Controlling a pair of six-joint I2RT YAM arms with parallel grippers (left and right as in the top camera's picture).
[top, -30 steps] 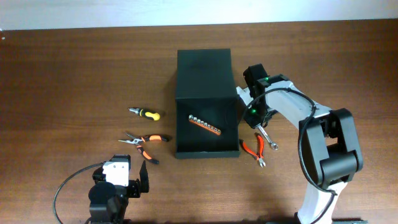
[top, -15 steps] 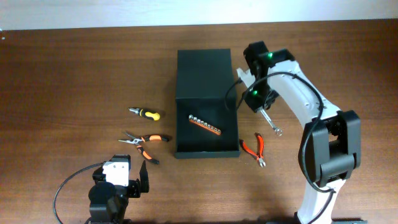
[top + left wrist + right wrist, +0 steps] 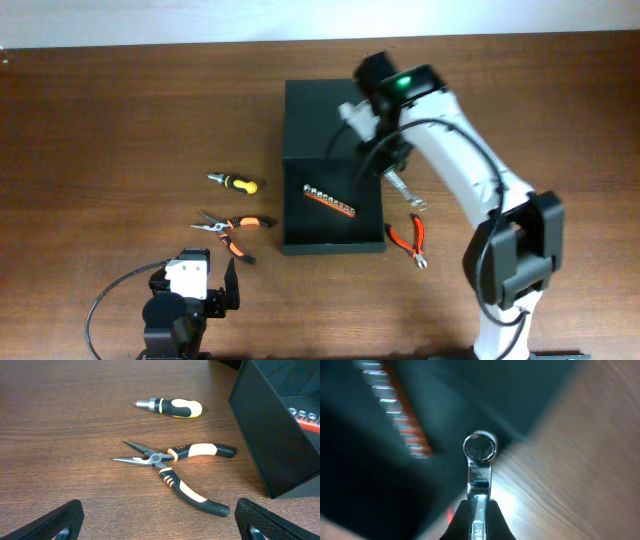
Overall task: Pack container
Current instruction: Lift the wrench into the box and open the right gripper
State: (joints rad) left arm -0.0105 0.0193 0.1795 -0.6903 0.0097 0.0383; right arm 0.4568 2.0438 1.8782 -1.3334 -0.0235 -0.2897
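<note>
The wrench turns in my right gripper alongside the socket bar's near side (image 3: 323,221) (image 3: 364,446) next, where the container's bottom is empty, then comes down.
The container (image 3: 330,130) is a dark rectangular box, open, in the middle of the table; its corner also shows in the left wrist view (image 3: 270,435). An orange socket rail (image 3: 330,199) lies inside it. My right gripper (image 3: 388,165) is shut on a silver wrench (image 3: 403,192) and holds it above the container's right wall; the wrench's ring end (image 3: 480,449) shows in the blurred right wrist view. My left gripper (image 3: 160,527) is open and empty, low at the front left, before the orange-handled long-nose pliers (image 3: 175,467).
A yellow-black stubby screwdriver (image 3: 233,183) and the long-nose pliers (image 3: 232,229) lie left of the container. Red-handled pliers (image 3: 410,241) lie to its right. The left arm's base (image 3: 185,305) sits at the front edge.
My right gripper has lifted the wrench off the table and moved left with it, from beside the container to above its right wall. The left arm has not moved.
</note>
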